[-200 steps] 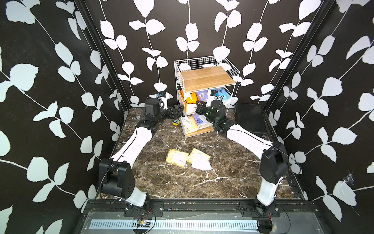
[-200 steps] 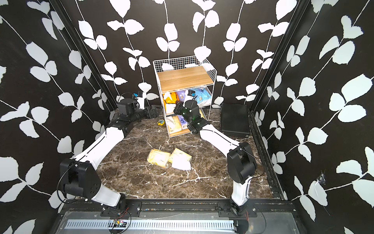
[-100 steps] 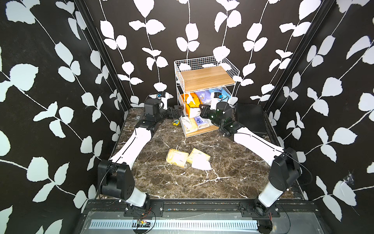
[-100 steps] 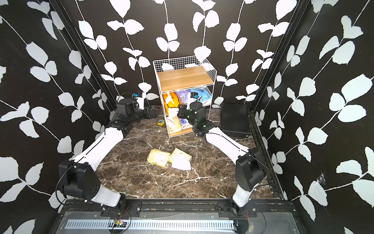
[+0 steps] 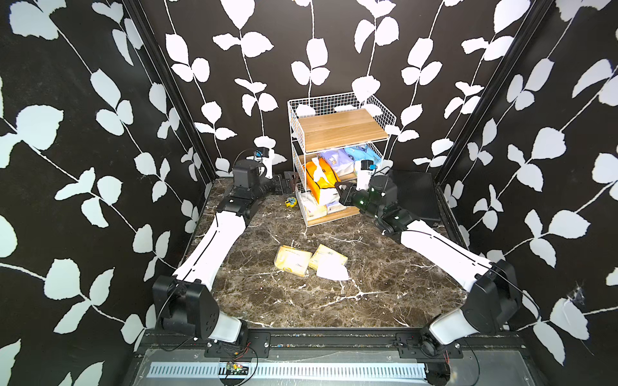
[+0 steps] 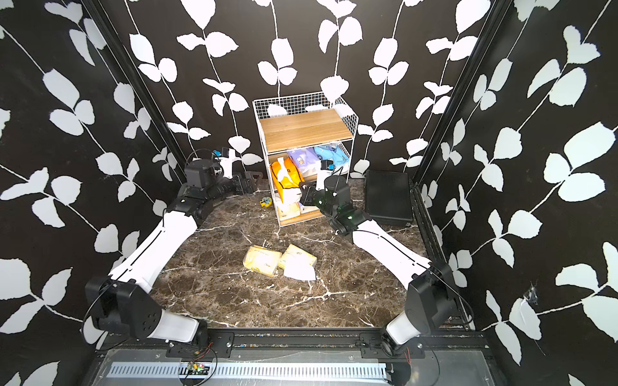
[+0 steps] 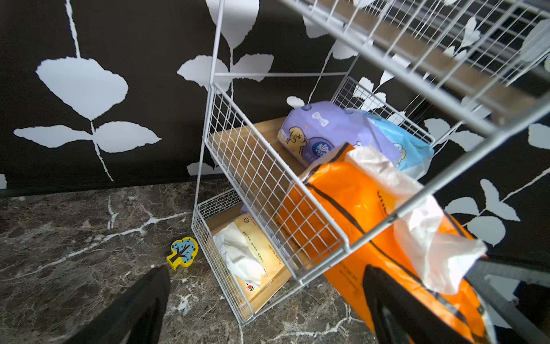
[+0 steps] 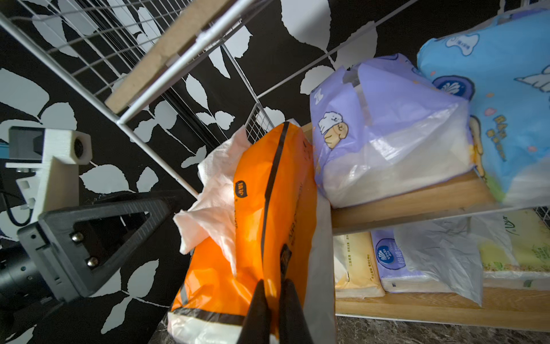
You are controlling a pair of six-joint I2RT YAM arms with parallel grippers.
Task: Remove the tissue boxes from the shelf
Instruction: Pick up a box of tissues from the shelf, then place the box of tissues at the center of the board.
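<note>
The bare marble beside the floor packs is clear. My right gripper next needs to draw back from the rack, move down to that spot and release the wrapper of the orange-and-white tissue box there.
The shelf [image 5: 337,133] is a white wire rack with wooden boards at the back wall. My right gripper [image 8: 275,286] is shut on the wrapper of an orange-and-white tissue box [image 8: 268,208], which tilts out over the front of the middle board [image 5: 321,182]. A lilac pack [image 8: 372,119] and a light blue pack [image 8: 491,89] lie behind it. Pale yellow [image 8: 354,262] and lilac [image 8: 393,259] packs fill the bottom board. Two pale yellow packs [image 5: 292,260] [image 5: 329,259] lie on the floor. My left gripper [image 7: 265,271] stands open beside the rack's left side [image 5: 289,180], holding nothing.
A flat black ribbed case [image 5: 414,194] lies right of the rack, close behind my right arm. A small yellow-and-blue tree piece [image 7: 182,253] sits on the marble floor by the rack's left foot. A loose white tissue [image 5: 331,270] lies against the floor packs.
My right gripper has drawn back from inside the middle tier, bringing the orange-and-white pack forward and tipping it over the front edge. The left arm has drawn back a little, away from the rack.
</note>
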